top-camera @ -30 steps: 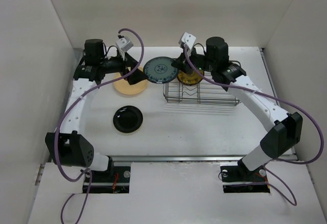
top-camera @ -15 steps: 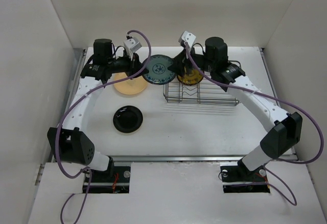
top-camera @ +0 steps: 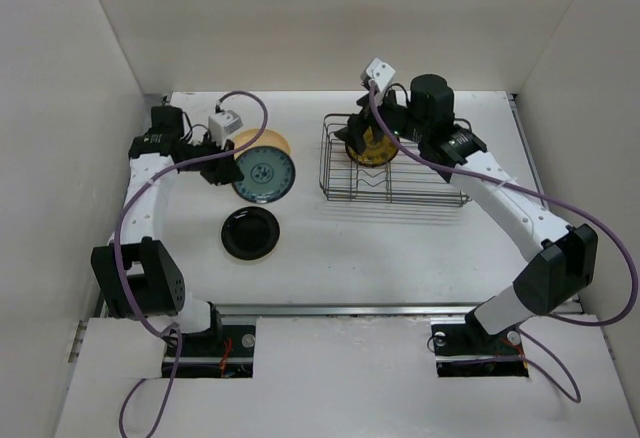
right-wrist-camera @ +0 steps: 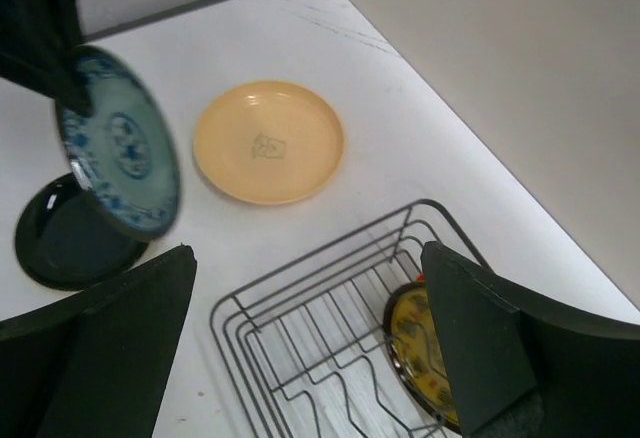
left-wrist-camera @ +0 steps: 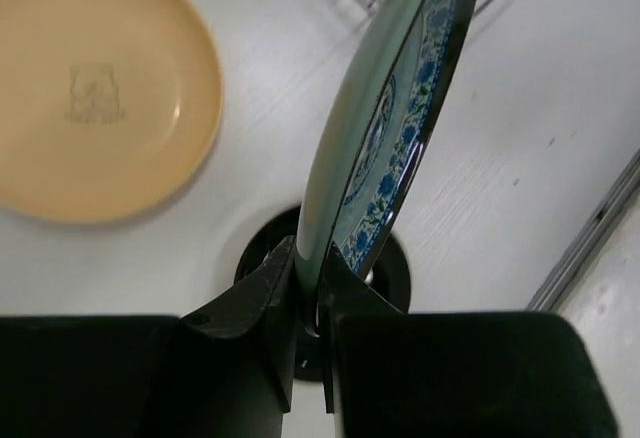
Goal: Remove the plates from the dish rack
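Observation:
My left gripper moves back toward my base next, then brings the dark teal patterned plate down onto the black plate (top-camera: 250, 233).
My left gripper (top-camera: 226, 166) (left-wrist-camera: 308, 258) is shut on the rim of the dark teal patterned plate (top-camera: 265, 176) (left-wrist-camera: 400, 128) (right-wrist-camera: 120, 148). It holds the plate tilted, face up, above the table, left of the dish rack (top-camera: 420, 183) (right-wrist-camera: 216, 313). A yellow patterned plate (top-camera: 368, 148) (right-wrist-camera: 425, 358) stands in the rack's far left part. My right gripper (top-camera: 358, 136) (right-wrist-camera: 308, 253) hangs open above that end of the rack with nothing between its fingers. The peach plate (top-camera: 268, 139) (left-wrist-camera: 100, 88) (right-wrist-camera: 268, 141) lies flat on the table, partly behind the teal one in the top view.
A black plate (top-camera: 250, 233) (left-wrist-camera: 400, 258) (right-wrist-camera: 50, 248) lies flat on the table, in front of and below the held plate. White walls close in the table at the left, back and right.
The teal plate passed from my right gripper to my left by the rack's left end. My left arm carried it left and nearer. My right gripper opened wide.

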Controlling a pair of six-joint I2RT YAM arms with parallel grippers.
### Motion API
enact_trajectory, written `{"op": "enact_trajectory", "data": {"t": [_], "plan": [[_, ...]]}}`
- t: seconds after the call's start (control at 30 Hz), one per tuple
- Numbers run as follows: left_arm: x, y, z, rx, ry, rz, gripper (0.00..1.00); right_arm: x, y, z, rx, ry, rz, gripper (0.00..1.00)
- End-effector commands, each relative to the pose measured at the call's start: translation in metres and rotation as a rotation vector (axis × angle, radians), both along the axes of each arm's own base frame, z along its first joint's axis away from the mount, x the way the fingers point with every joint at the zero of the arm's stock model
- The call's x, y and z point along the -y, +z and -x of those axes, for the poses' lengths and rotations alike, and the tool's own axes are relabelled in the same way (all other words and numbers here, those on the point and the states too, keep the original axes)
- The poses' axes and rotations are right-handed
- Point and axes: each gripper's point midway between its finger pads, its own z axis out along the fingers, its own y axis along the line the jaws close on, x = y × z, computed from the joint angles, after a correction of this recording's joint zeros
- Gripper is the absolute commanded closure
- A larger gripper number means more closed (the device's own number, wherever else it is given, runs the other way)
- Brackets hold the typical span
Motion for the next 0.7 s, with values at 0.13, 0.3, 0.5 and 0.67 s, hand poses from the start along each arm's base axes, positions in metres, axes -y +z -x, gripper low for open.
{"op": "enact_trajectory", "data": {"t": [0.13, 0.3, 0.5, 0.67], "plan": [[-0.055, -0.070, 0.070, -0.200, -0.166, -0.085, 1.00, 0.039, 0.017, -0.022, 0.107, -0.127, 0.012, 0.00], [-0.063, -0.107, 0.087, -0.302, -0.209, -0.115, 1.00, 0.047, 0.011, -0.027, 0.106, -0.143, 0.025, 0.00], [-0.063, -0.130, 0.091, -0.386, -0.232, -0.084, 1.00, 0.051, 0.007, -0.029, 0.105, -0.151, 0.036, 0.00], [-0.067, -0.141, 0.086, -0.431, -0.237, -0.090, 1.00, 0.055, 0.003, -0.032, 0.103, -0.158, 0.047, 0.00]]}}
